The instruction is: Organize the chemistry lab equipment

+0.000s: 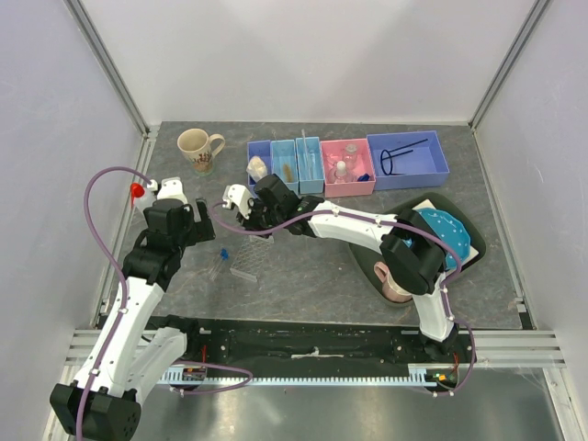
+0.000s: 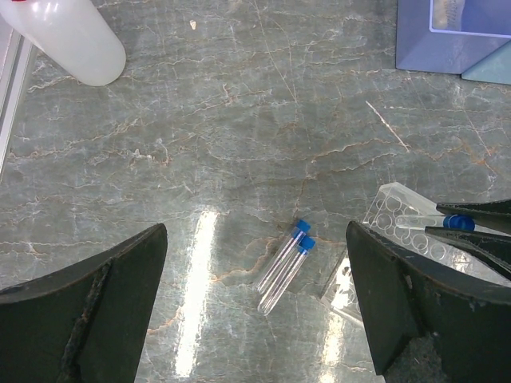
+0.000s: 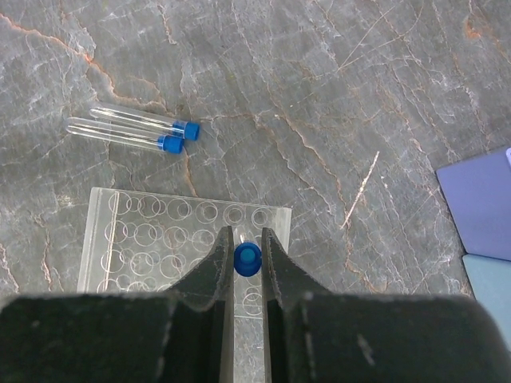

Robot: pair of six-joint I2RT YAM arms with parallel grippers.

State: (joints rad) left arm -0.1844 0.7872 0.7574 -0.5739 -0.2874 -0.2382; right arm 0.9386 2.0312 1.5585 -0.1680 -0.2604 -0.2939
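My right gripper will next carry the blue-capped tube down into a hole at the clear rack's end nearest the bins (image 1: 260, 240).
My right gripper (image 3: 247, 257) is shut on a blue-capped tube (image 3: 247, 260), which it holds upright over the holes of the clear rack (image 3: 144, 239). Two more blue-capped tubes (image 3: 136, 128) lie side by side on the table just beyond the rack. In the left wrist view those two tubes (image 2: 286, 267) lie between and below my left gripper's (image 2: 255, 263) wide-open fingers, with the rack (image 2: 395, 219) at the right. From above, the left gripper (image 1: 204, 231) hovers left of the rack (image 1: 246, 266), and the right gripper (image 1: 250, 230) is above it. A red-capped white squeeze bottle (image 1: 140, 193) stands at the far left.
A row of bins runs along the back: small blue ones (image 1: 260, 163), a pink one (image 1: 349, 167) holding bottles, and a large blue one (image 1: 413, 158) with the black wire ring. A beige mug (image 1: 196, 147) stands back left. A pink mug (image 1: 393, 280) and a blue dotted plate (image 1: 450, 230) lie to the right.
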